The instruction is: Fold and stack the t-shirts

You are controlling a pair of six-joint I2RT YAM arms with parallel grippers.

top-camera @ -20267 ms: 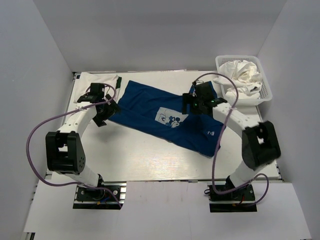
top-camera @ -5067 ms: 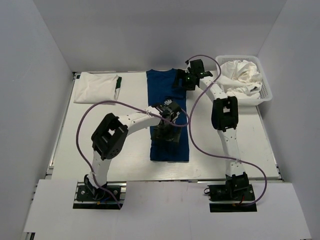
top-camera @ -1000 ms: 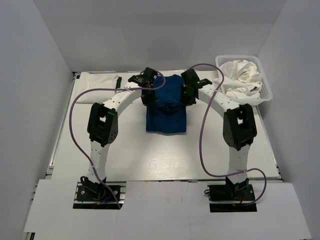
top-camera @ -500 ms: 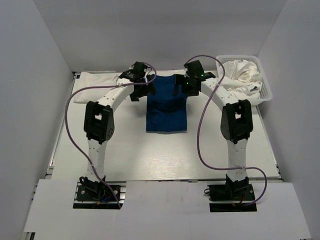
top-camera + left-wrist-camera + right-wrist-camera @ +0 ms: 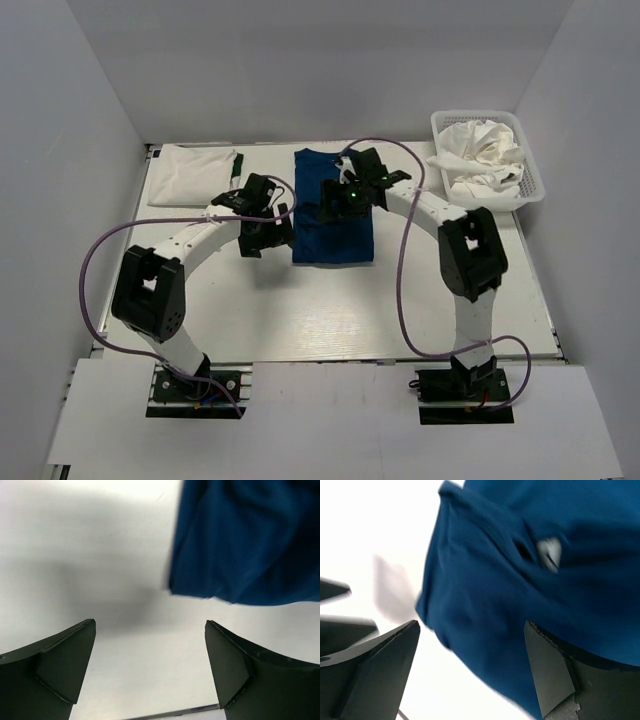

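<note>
I will lower my left gripper next and move it toward the royal-blue t-shirt until its open fingers are around the closest near corner [image 5: 296, 260] [image 5: 176, 588]. That corner is still beyond the ends of the fingers.
The royal-blue t-shirt [image 5: 333, 230] lies folded into a rectangle at the middle back of the table; its print is hidden. It fills the upper right of the left wrist view [image 5: 245, 540] and most of the right wrist view [image 5: 530, 580]. My left gripper [image 5: 262, 232] is open and empty over bare table just left of the shirt's near-left corner [image 5: 150, 630]. My right gripper [image 5: 338, 198] is open and empty above the shirt's near half [image 5: 472, 635]. A folded white t-shirt [image 5: 192, 161] with dark edging lies at the back left.
A white lattice basket [image 5: 535, 195] at the back right holds several crumpled white shirts [image 5: 482, 152]. The white table [image 5: 300, 310] ends at a metal front edge. Grey walls close in the left, back and right sides.
Both grippers have come back toward me from the shirt's far edge. The left arm swung down to the shirt's left side; the right one moved over the shirt. The blue shirt stays folded in half.
</note>
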